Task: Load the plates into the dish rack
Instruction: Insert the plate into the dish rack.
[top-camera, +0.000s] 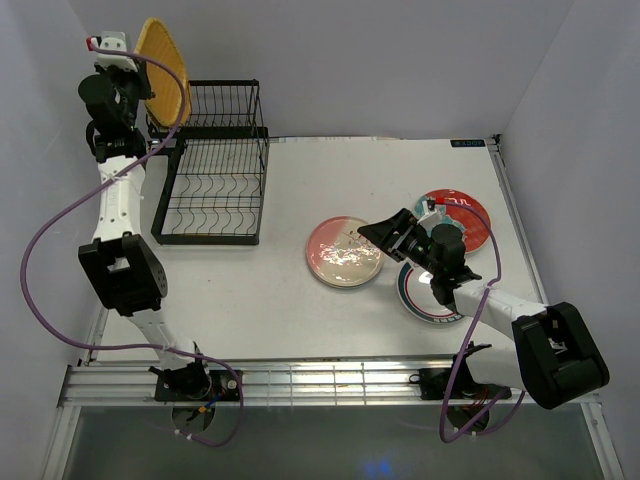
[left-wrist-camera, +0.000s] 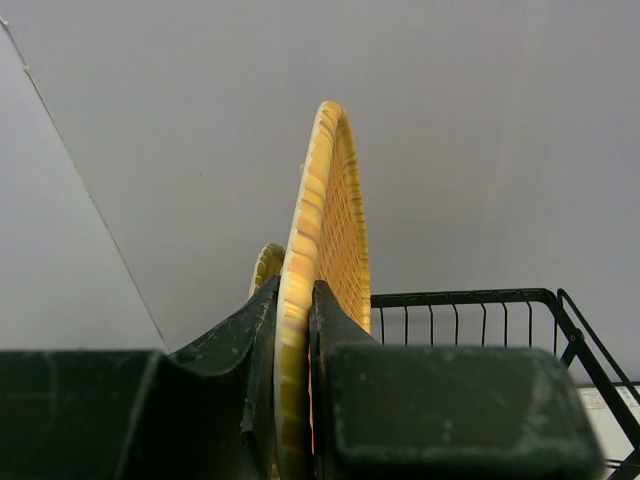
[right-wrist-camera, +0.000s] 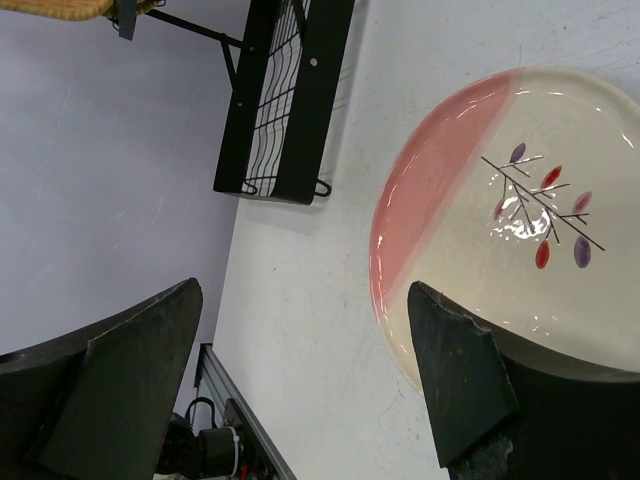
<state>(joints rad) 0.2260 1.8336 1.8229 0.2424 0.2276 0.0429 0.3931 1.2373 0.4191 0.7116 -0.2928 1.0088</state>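
Note:
The woven plate is still a little above its resting place in the rear basket (left-wrist-camera: 397, 300). The woven plate therefore comes down next, away from the rack's left side, before my left gripper opens.
My left gripper (top-camera: 135, 72) is raised at the far left and shut on a yellow-orange woven plate (top-camera: 165, 70), held on edge above the back left corner of the black wire dish rack (top-camera: 215, 185). The left wrist view shows both fingers (left-wrist-camera: 340, 330) clamping that plate's rim (left-wrist-camera: 335, 200), with the rack's rear basket (left-wrist-camera: 480, 300) behind. A pink-and-white plate (top-camera: 345, 252) lies flat mid-table. My right gripper (top-camera: 375, 232) stands open at its right edge. One finger (right-wrist-camera: 455, 370) is over the plate (right-wrist-camera: 520, 220) and the other is over bare table.
A red plate (top-camera: 465, 215) lies at the right. A teal-rimmed plate (top-camera: 420, 298) lies partly under my right arm. The rack (right-wrist-camera: 285, 100) stands along the table's left side, near the wall. A second yellowish rim (left-wrist-camera: 265, 265) peeks out behind my left finger.

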